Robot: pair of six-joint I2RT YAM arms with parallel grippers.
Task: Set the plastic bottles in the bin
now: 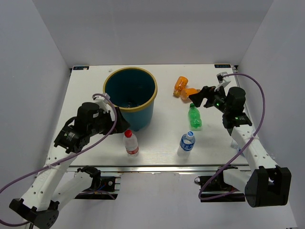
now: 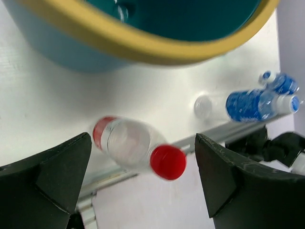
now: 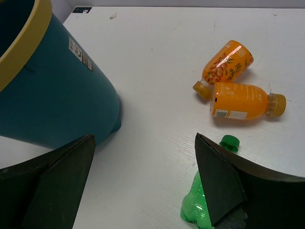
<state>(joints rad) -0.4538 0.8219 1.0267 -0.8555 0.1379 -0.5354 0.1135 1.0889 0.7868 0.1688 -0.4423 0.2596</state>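
Note:
My left gripper should move down and to the right in the top view next, around the red-capped bottle's shoulder [image 1: 129, 139] [image 2: 147, 144], because the bottle stands upright with its cap on top.
The teal bin [image 1: 143, 106] with a yellowish rim stands at the table's middle left. A clear red-capped bottle [image 1: 130, 143] stands in front of it. A clear blue-labelled bottle [image 1: 187, 142] stands to its right. A green bottle [image 1: 194, 117] lies further right, and two orange bottles [image 1: 180, 85] [image 1: 191, 92] lie behind it. My left gripper [image 1: 121, 125] is open and empty just above the red-capped bottle [image 2: 128, 145], beside the bin's rim [image 2: 143, 47]. My right gripper [image 1: 200, 98] is open and empty above the green bottle [image 3: 198, 207], near both orange bottles [image 3: 228, 62] [image 3: 240, 101].
The table's front edge with a metal rail [image 2: 224, 130] runs just behind the red-capped bottle in the left wrist view. The blue-labelled bottle [image 2: 248, 104] shows there too. Something small and clear lies inside the bin [image 2: 121, 9]. Grey walls close in the table on three sides.

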